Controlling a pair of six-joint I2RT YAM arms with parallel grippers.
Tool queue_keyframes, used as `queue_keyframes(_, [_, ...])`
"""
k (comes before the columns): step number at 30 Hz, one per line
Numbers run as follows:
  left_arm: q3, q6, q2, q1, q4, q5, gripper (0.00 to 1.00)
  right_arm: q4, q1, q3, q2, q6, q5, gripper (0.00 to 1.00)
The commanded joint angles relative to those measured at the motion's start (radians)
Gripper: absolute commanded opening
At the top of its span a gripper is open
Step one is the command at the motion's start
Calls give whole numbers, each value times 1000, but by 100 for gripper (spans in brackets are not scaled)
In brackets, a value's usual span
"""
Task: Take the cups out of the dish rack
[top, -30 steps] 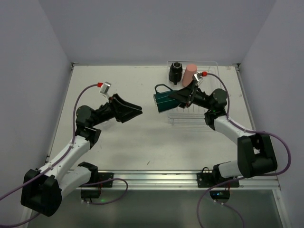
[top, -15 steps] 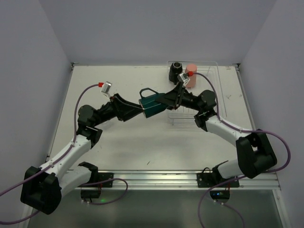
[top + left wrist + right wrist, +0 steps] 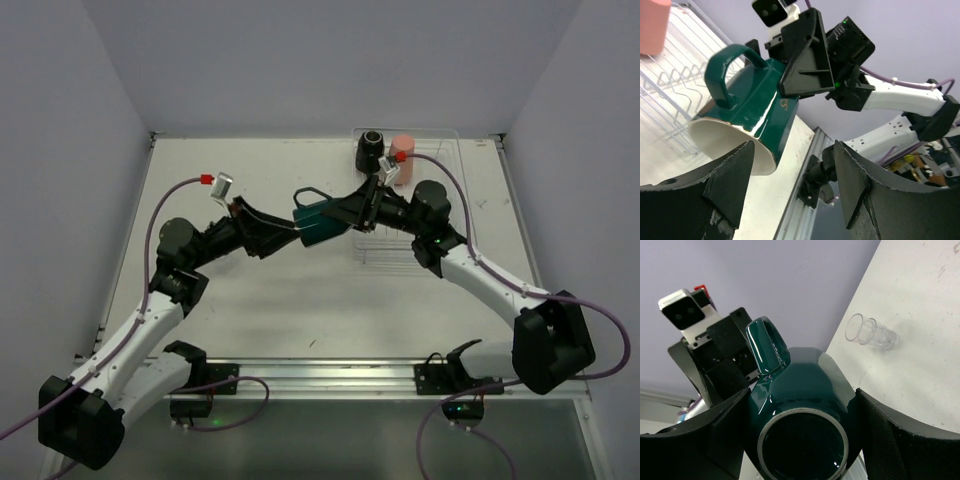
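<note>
The dark teal cup's handle (image 3: 312, 190) (image 3: 716, 75) stands free of my right gripper's fingers, so my right gripper will next turn the cup to bring the handle between my left gripper's fingers, which will then close there.
A dark teal cup (image 3: 318, 221) hangs on its side above the table's middle, with my right gripper (image 3: 338, 216) shut on its body. In the right wrist view the cup (image 3: 805, 405) fills the gap between my right gripper (image 3: 801, 395) fingers, base toward the camera. My left gripper (image 3: 291, 232) is open right at the cup's white mouth (image 3: 730, 145); its jaws stand wide and hold nothing. A black cup (image 3: 371, 150) and a salmon-pink tumbler (image 3: 401, 152) stand in the clear dish rack (image 3: 455, 140) at the back right. One tiny clear cup (image 3: 870, 332) stands upright on the table.
The rack's wire dividers (image 3: 390, 248) lie under my right forearm. In the left wrist view the rack's ribs (image 3: 675, 85) and the pink tumbler (image 3: 652, 25) are at the left. The metal rail (image 3: 330, 375) with both arm bases runs along the near edge.
My right gripper carried the teal cup leftward, away from the rack. My left gripper stayed almost still, and its fingers now sit at the cup's mouth.
</note>
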Motion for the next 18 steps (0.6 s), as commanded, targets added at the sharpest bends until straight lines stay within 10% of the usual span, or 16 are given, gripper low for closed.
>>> queue_keyframes(1, [72,151,-25,-7,-109,-50,69,-38,3,57,-87,-69,37,0])
queue_keyframes(18, [67,197,17,-7,-3,-58,69,67,44,-95,-167,7,-57,0])
